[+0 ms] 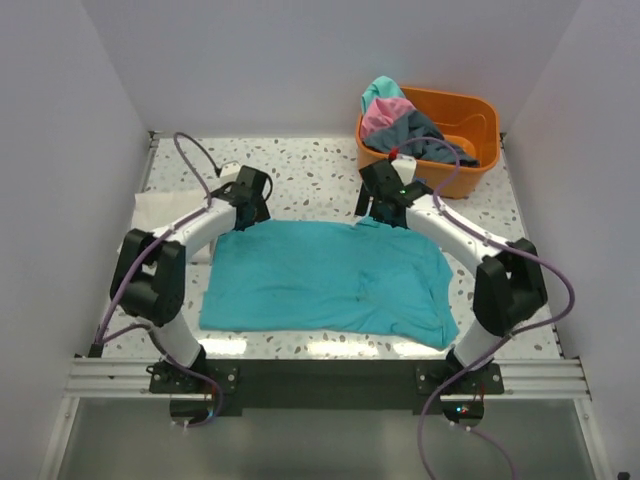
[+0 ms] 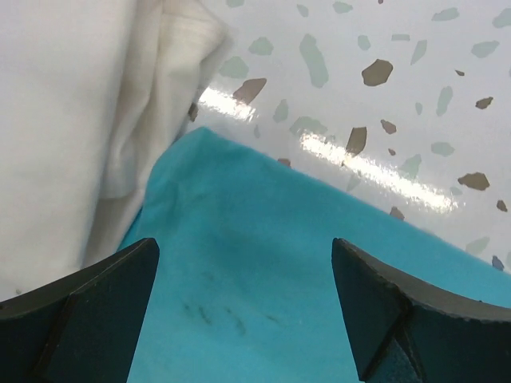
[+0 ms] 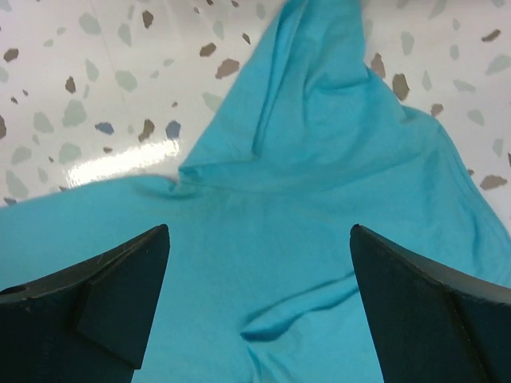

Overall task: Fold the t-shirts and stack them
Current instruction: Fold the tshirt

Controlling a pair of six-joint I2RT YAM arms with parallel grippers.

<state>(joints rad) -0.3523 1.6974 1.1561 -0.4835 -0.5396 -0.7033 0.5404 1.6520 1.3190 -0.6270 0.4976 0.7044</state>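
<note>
The teal t-shirt's far edge near the cream-white t-shirt lies below my left gripper, so I should lower its open fingers there and close next.
A teal t-shirt [image 1: 330, 282] lies spread on the speckled table, and shows in the left wrist view [image 2: 263, 303] and the right wrist view [image 3: 319, 207]. My left gripper [image 1: 252, 212] is open above its far left corner. My right gripper [image 1: 382, 212] is open above its far right part, where a sleeve [image 3: 319, 72] points away. A folded cream-white t-shirt [image 1: 165, 215] lies at the left, beside the teal one, and shows in the left wrist view [image 2: 72, 120]. Pink, dark grey and teal shirts [image 1: 400, 125] are heaped in the tub.
An orange plastic tub [image 1: 470, 120] stands at the back right corner. White walls close in the table on three sides. The table's front edge has a metal rail [image 1: 320, 375] with both arm bases.
</note>
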